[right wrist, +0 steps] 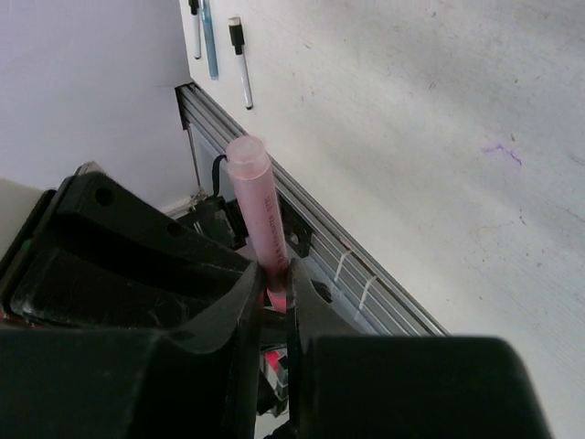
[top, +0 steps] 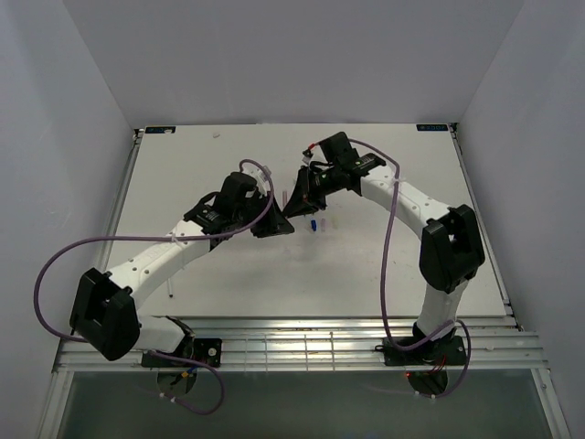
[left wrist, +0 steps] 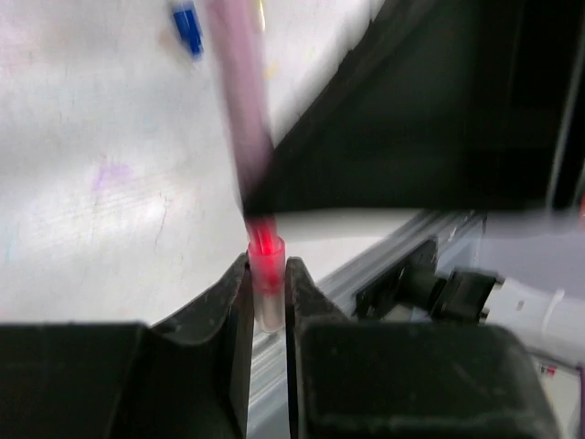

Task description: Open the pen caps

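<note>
The right gripper draws the pink pen outward next, then down to the tabletop near the blue cap (left wrist: 187,27). It then releases the pen, since my left gripper holds the pen's cap.
My left gripper (left wrist: 267,265) is shut on a pink translucent pen cap (left wrist: 266,283). The pink pen (left wrist: 239,110) runs up from the cap, blurred, and its red end sits in the cap's mouth. My right gripper (right wrist: 272,270) is shut on that same pink pen (right wrist: 256,201), whose far end points up. In the top view the left gripper (top: 277,222) and the right gripper (top: 298,207) meet nose to nose over the table's middle. A loose blue pen cap (left wrist: 187,27) lies on the table, also in the top view (top: 313,225).
Other pens (right wrist: 239,64) lie on the table by the grooved metal rail (right wrist: 366,274) at the near edge. The right gripper's black body (left wrist: 430,110) fills the upper right of the left wrist view. Purple cables (top: 393,229) loop along both arms.
</note>
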